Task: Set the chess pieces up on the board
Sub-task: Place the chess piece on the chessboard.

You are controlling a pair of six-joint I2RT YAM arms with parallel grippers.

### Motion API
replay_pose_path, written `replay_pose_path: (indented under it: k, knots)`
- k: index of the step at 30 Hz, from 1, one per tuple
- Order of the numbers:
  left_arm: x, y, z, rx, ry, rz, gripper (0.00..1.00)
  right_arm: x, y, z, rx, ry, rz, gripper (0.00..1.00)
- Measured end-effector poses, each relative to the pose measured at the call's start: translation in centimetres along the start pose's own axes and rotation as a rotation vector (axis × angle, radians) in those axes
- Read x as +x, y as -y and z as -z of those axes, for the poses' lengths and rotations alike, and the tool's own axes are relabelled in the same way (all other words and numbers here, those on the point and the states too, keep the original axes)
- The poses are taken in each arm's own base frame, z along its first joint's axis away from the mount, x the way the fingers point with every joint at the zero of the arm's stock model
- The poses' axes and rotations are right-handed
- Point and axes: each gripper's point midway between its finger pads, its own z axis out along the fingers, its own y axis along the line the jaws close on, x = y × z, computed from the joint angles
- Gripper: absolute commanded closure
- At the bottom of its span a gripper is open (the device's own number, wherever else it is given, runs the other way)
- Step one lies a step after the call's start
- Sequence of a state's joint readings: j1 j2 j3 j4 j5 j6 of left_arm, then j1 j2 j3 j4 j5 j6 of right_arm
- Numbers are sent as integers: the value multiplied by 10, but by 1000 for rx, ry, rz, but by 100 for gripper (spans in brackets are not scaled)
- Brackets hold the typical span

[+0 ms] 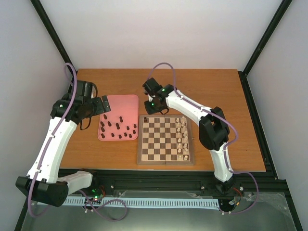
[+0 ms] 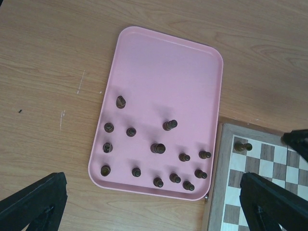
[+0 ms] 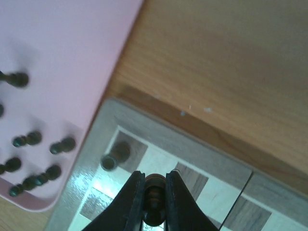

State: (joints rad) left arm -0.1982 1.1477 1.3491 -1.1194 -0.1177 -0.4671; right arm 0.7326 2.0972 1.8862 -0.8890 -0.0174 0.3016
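Note:
The robot's right gripper needs to lower the dark chess piece onto the light square (image 1: 151, 120) (image 3: 156, 161) beside the corner piece and let go of it there, because that square is empty.
The wooden checkered board (image 1: 166, 160) lies at the table's middle. One dark brown chess piece (image 1: 146, 118) stands on its far left corner square, also visible in the left wrist view (image 2: 242, 146) and the right wrist view (image 3: 114, 156). My right gripper (image 3: 154, 192) is shut on another dark chess piece (image 3: 154, 185), held just above the squares beside that corner. In the top view the right gripper (image 1: 155, 109) hangs over the board's far edge. Several dark pieces (image 2: 158, 148) stand or lie on the pink tray (image 2: 163, 72). My left gripper (image 2: 154, 211) is open above the tray's far left corner.
Cream-white pieces (image 1: 182, 139) line the board's right columns. The pink tray (image 1: 120, 103) lies right against the board's left border (image 2: 219, 168). Bare wooden table (image 1: 216, 96) lies to the right of and behind the board. Black frame posts stand at the back corners.

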Motion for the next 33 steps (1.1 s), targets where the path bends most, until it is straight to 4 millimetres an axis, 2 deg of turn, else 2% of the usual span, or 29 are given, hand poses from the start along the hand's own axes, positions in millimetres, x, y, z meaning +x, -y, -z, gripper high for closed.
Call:
replay_pose_path:
  k: [4, 24, 33]
  knots:
    - [1, 1, -4, 3, -10, -1, 0, 25, 7, -16, 21, -67, 2, 94]
    - [-1, 4, -8, 10, -11, -1, 0, 37, 0, -29, -3, -85, 0, 94]
    - [-1, 4, -8, 10, -12, -1, 0, 44, 2, -42, 7, -113, -2, 94]
